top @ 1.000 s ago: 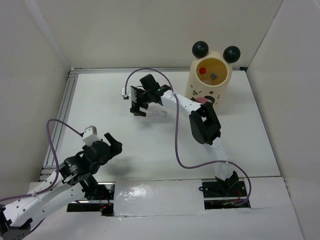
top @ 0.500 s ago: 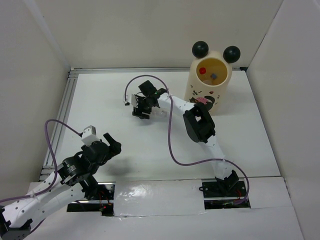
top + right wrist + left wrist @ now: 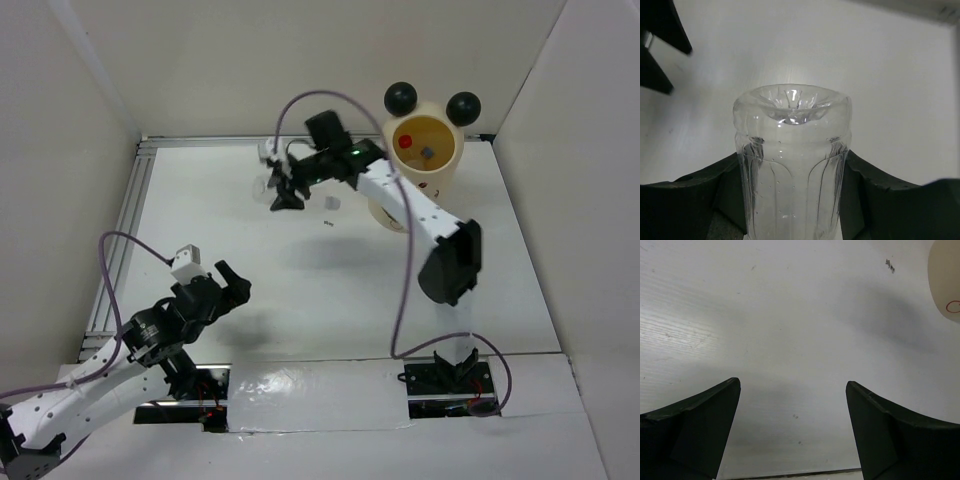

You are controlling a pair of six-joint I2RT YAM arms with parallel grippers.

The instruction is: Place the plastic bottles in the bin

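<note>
I will next carry the clear bottle (image 3: 792, 160) with my right gripper to the right in the top view, over the bin's open top, and then release it, because bottles are already collecting inside.
My right gripper (image 3: 283, 190) is raised over the back middle of the table, left of the bin. It is shut on a clear unlabelled plastic bottle (image 3: 792, 160), which stands between its fingers (image 3: 690, 200) with the base pointing toward the camera. The bin (image 3: 425, 165) is a cream-yellow cylinder with two black ball ears at the back right. Inside it I see a red-capped bottle (image 3: 405, 142) and a bluish piece (image 3: 428, 153). My left gripper (image 3: 232, 285) is open and empty low over the front left; its view shows bare table between the fingers (image 3: 690, 430). The other bottles are hidden.
White walls close in the table on the left, back and right. A metal rail (image 3: 125, 215) runs along the left edge. A small white bit (image 3: 330, 203) and a dark speck (image 3: 328, 222) show under the right arm. The bin's wall (image 3: 946, 280) shows in the left wrist view.
My right gripper has lifted off the table with the clear bottle and risen toward the back; its elbow has swung right. The left arm has barely shifted.
</note>
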